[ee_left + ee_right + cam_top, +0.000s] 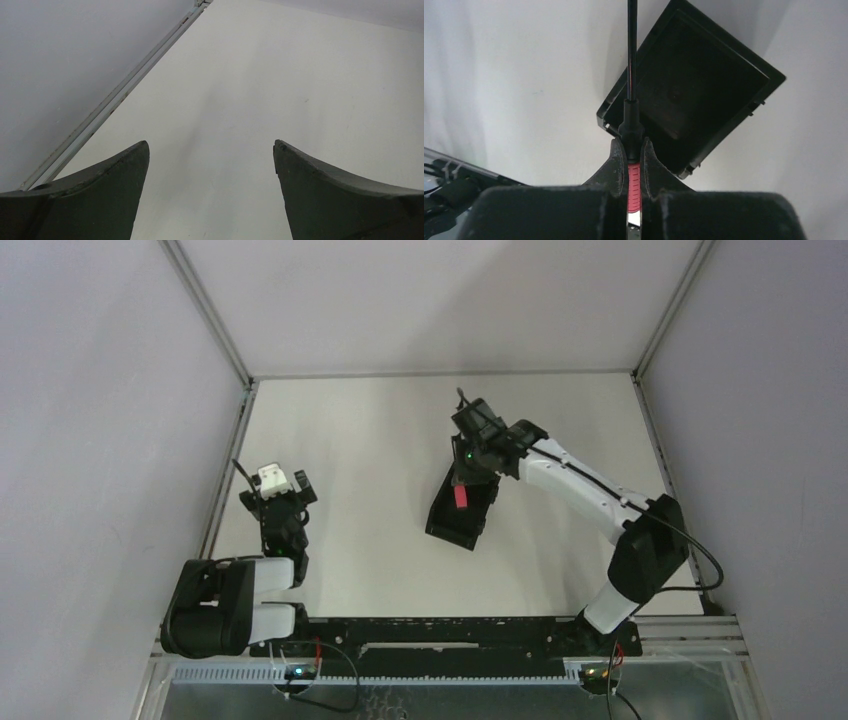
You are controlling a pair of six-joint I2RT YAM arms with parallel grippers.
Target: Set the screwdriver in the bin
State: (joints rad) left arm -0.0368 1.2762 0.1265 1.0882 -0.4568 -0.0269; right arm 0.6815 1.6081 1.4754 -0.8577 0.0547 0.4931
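Note:
The black bin is below my right gripper, so it will next lower the screwdriver toward the bin's open inside and release the handle.
The screwdriver has a red ribbed handle, a black collar and a thin dark shaft pointing away from the wrist camera. My right gripper is shut on the handle. The black rectangular bin lies just below and to the right, and the shaft runs along its left edge. From above, the red handle of the screwdriver shows over the bin, under my right gripper. My left gripper rests far to the left, open, and my left gripper has only bare table between its fingers.
A metal frame rail runs along the table's left edge close to the left arm. Grey walls close in the table on three sides. A black rail with cables crosses the near edge by the arm bases.

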